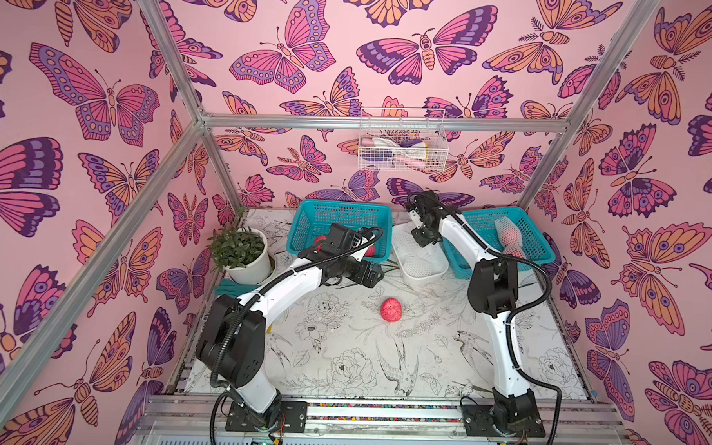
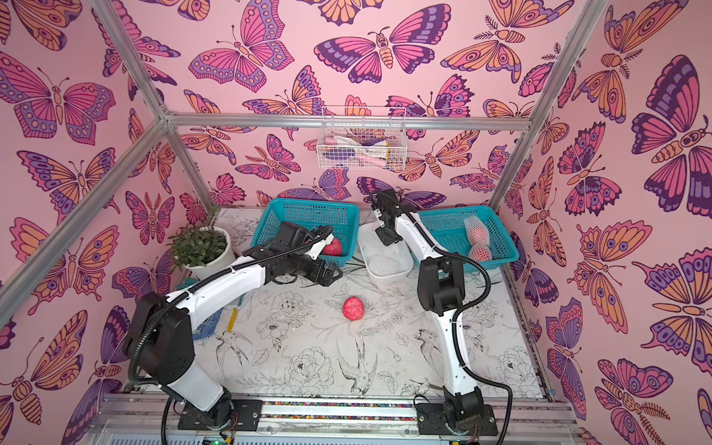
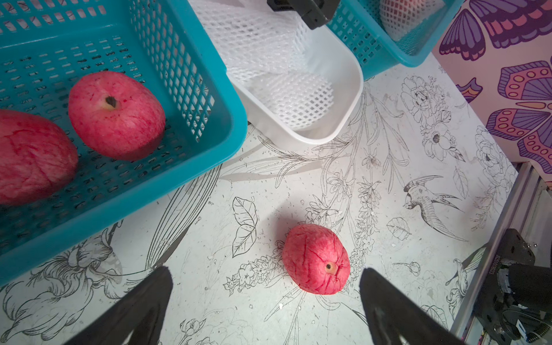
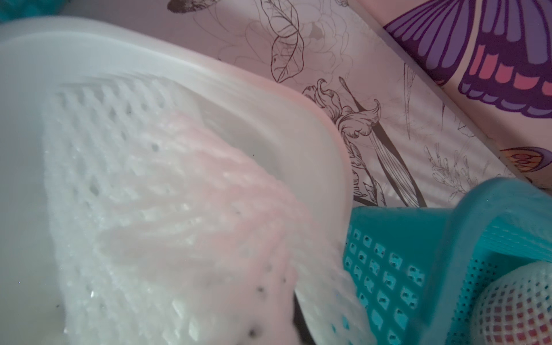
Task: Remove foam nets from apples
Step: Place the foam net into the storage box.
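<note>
I will next move my right gripper down a little into the white tray [image 1: 424,275] [image 4: 244,135] right below it and let go of the foam net, because the net already hangs inside the tray.
A bare red apple [image 1: 392,309] [image 3: 316,259] lies on the floral table mat. My left gripper [image 1: 375,275] [image 3: 265,273] hovers just behind it, open, with nothing between its fingers. Two more bare apples [image 3: 116,115] rest in the left teal basket [image 1: 342,215]. Two apples still in foam nets [image 1: 508,237] lie in the right teal basket [image 1: 529,233]. My right gripper [image 1: 422,239] hangs over the white tray [image 1: 424,275], shut on a foam net [image 4: 179,209] [image 3: 254,38] that drapes into the tray. Another loose net [image 3: 294,101] lies in the tray. The held net hides the right jaws in the right wrist view.
A potted plant [image 1: 241,252] stands at the left rear of the table, with a green glove [image 1: 230,287] beside it. A white wire basket [image 1: 402,145] hangs on the back wall. Metal frame posts and pink butterfly walls close in the sides.
</note>
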Controlling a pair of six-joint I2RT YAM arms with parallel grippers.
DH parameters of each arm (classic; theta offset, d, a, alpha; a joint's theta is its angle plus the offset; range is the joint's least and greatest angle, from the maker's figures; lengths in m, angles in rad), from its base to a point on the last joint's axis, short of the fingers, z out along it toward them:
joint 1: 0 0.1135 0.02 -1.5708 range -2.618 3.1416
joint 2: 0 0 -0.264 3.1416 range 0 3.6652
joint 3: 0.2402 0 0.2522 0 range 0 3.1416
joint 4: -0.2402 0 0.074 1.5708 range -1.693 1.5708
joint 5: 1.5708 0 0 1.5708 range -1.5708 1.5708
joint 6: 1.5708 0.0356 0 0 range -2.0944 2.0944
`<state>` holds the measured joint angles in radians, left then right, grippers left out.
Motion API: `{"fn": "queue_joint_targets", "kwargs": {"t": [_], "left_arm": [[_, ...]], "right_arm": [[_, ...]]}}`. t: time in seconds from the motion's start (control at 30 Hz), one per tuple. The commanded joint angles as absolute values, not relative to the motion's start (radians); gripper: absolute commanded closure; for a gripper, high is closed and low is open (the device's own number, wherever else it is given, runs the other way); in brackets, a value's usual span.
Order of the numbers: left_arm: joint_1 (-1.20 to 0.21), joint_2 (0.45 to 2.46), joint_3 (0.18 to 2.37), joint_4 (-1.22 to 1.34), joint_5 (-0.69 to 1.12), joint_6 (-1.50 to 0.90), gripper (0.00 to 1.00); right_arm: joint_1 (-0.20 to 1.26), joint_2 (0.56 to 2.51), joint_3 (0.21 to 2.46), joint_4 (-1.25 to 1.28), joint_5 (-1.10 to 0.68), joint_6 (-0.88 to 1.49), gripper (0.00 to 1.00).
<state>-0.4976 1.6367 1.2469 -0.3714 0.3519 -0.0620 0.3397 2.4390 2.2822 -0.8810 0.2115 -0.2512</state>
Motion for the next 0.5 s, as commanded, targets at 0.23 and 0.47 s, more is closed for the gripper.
{"fn": "queue_joint_targets", "kwargs": {"t": [0.23,0.47], "left_arm": [[-0.492,1.644,1.262,-0.390,0.387,-0.082,0.01],[-0.492,1.636,1.260,-0.389,0.396,-0.088,0.01]], "right_arm": [[0.354,2.488,2.350,-1.052,0.150,-0.115,0.89],[0.368,2.508,2.346,-1.037,0.188,-0.109,0.75]]}}
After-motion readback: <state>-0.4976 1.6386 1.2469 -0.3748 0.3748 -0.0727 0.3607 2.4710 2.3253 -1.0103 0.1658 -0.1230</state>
